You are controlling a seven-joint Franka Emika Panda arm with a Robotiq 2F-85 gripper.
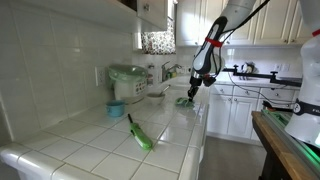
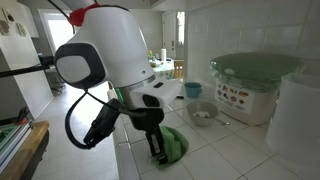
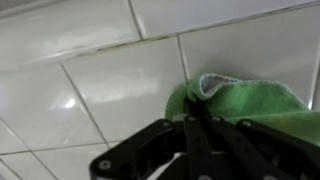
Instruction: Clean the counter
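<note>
I will next keep my gripper low over the tiles and open its black fingers to let go of the cloth's edge [image 2: 168, 151] [image 3: 206, 87], because the green cloth already lies on the counter.
The counter [image 1: 85, 142] is glossy white square tiles with grey grout. It also shows in an exterior view [image 2: 235, 152] and fills the wrist view [image 3: 110, 85]. A green cloth [image 1: 184, 99] lies on it near the far end, also seen in an exterior view [image 2: 174, 145] and in the wrist view [image 3: 255, 100]. My gripper [image 1: 194, 90] points down onto the cloth. In the wrist view the black fingers [image 3: 196, 128] are closed together on the cloth's edge. An exterior view shows the gripper [image 2: 157, 150] pressed against the cloth on the tiles.
A green long-handled thing [image 1: 139, 133] lies on the near counter. A green-lidded cooker [image 1: 127, 82] [image 2: 250, 85], a small bowl [image 2: 203, 115] and a blue cup [image 2: 193, 90] stand by the wall. A dark wood-edged green-topped table [image 1: 292, 140] stands across the aisle.
</note>
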